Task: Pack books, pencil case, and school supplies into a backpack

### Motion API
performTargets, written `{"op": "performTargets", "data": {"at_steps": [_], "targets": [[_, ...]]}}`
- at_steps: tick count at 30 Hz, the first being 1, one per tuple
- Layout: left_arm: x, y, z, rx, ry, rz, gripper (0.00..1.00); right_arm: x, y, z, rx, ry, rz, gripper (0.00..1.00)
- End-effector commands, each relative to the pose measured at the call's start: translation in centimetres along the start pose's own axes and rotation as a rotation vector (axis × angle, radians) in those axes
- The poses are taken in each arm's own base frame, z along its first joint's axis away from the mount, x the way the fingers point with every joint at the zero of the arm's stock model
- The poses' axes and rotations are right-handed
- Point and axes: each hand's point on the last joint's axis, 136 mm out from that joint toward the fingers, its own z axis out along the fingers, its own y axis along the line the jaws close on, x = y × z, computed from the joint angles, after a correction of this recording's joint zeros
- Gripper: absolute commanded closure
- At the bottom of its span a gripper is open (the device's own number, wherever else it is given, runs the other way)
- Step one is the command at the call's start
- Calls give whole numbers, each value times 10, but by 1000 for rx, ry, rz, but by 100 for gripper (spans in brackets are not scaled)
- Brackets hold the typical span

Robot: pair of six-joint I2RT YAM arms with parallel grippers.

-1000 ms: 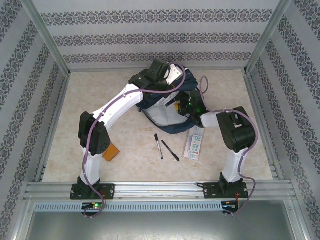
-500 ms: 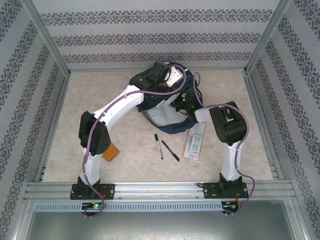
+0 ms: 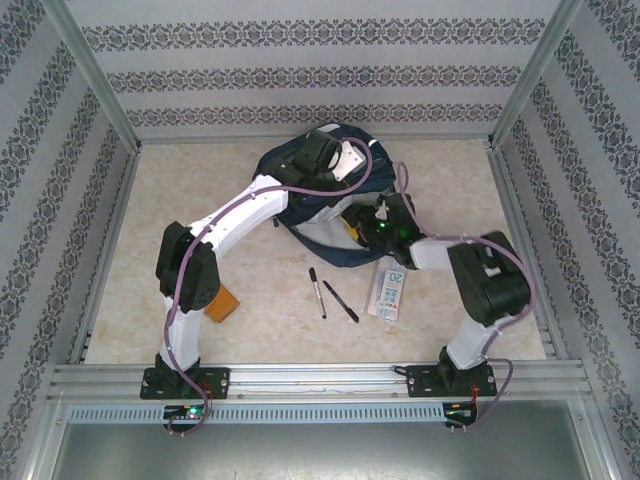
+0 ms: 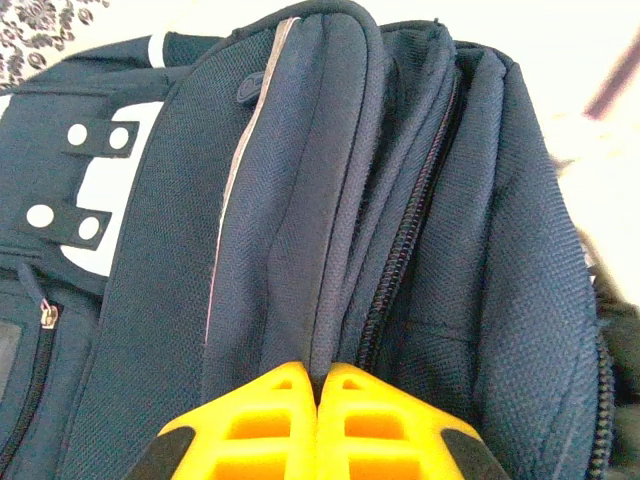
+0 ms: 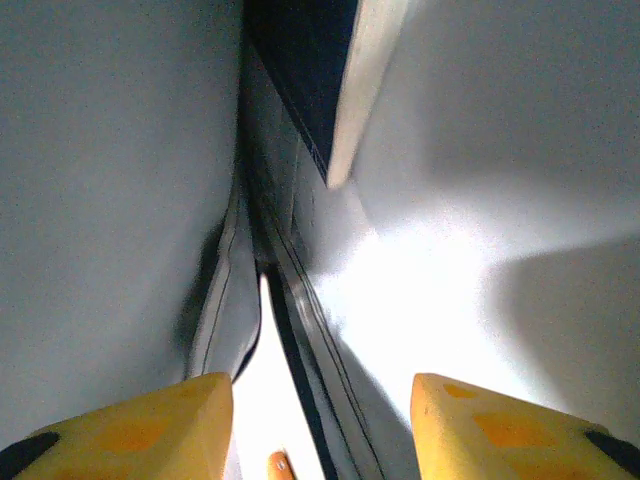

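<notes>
The navy book already stands inside the backpack's grey lining, so next I will lower the pinched fold of fabric in my left gripper over the backpack's opening (image 3: pixel 325 232) and let it go.
The navy backpack (image 3: pixel 296 212) lies at the table's middle back with its pale lining showing. My left gripper (image 3: pixel 335 160) is shut on a fold of its navy fabric (image 4: pixel 300 200) beside the zip, fingertips (image 4: pixel 322 372) pinched together. My right gripper (image 3: pixel 362 218) is at the mouth of the bag. Its jaws (image 5: pixel 320 385) stand open with nothing between them, facing the grey lining. A dark navy slab with a pale edge (image 5: pixel 340 100), apparently the navy book, stands inside. Two pens (image 3: pixel 317 292) (image 3: pixel 340 300) and a flat clear packet with a printed "20" label (image 3: pixel 388 292) lie in front of the bag.
The orange-brown booklet (image 3: pixel 222 305) lies by the left arm's base. The right arm's elbow (image 3: pixel 490 280) hangs over the table's right side. Metal frame rails (image 3: pixel 300 375) and patterned walls bound the table.
The right arm pushed toward the backpack, then swung back right and toward the near edge, gripper still at the bag's mouth. The left arm has kept its hold and barely moved.
</notes>
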Motion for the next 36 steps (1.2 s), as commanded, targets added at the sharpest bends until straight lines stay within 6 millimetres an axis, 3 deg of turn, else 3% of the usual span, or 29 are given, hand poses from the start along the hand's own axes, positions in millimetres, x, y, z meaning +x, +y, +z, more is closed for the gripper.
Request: {"op": "performTargets", "data": {"at_steps": [1,5,8,9,10,13,16,19,22,30,36], "targets": [[-28,13,-24,-47,-117,16,100,18,-31,-29,103,23,-80,47],[-21,10,-19,-31,-100,15,100,30,-43,-67,253,21,-191,40],[-13,4,-15,-3,-86,26,100,27,-48,-104,416,-10,-313,34],[-10,1,-13,13,-82,26,100,25,-51,-116,481,-19,-368,7],[-6,-3,-11,34,-78,24,100,21,-53,-131,559,-33,-425,2],[2,-11,-6,74,-70,-9,100,15,-54,-166,705,-56,-543,2],[11,-11,1,68,-64,-33,100,9,-48,-183,725,-76,-553,2],[17,-14,7,83,-58,-33,100,18,-34,-182,579,-13,-508,2],[19,-13,12,76,-52,-41,100,22,-32,-181,534,6,-430,4],[39,29,23,-57,9,-75,100,45,-52,-157,646,178,-429,22],[55,46,22,-11,28,-179,100,53,-86,-153,717,198,-333,27]]}}
